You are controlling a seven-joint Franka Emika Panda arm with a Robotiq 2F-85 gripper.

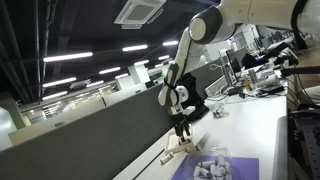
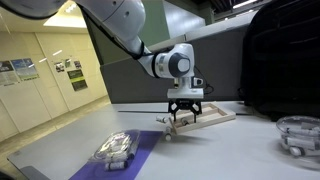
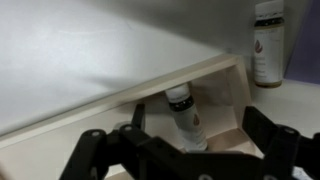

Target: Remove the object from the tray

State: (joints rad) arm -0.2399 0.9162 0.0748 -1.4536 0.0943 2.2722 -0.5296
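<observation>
Next I will turn my gripper to line up its open fingers with the sides of the white bottle (image 3: 189,120), lower and close, since the bottle lies at an angle below, between them.
A small light wooden tray (image 2: 217,116) with low edges lies on the white table; it also shows in an exterior view (image 1: 186,150). In the wrist view a small white bottle with a white cap (image 3: 185,115) lies inside the tray (image 3: 130,95), against its far wall. My gripper (image 3: 192,128) is open, with one finger on each side of the bottle and not touching it. In both exterior views the gripper (image 1: 181,133) (image 2: 183,117) hangs low over the tray, pointing down.
A second small bottle (image 3: 267,45) lies on its side outside the tray. A clear plastic box of grey pieces (image 2: 117,147) (image 1: 210,165) sits on a purple mat (image 2: 142,150). Another clear container (image 2: 300,133) stands at the side. A dark partition wall runs behind the table.
</observation>
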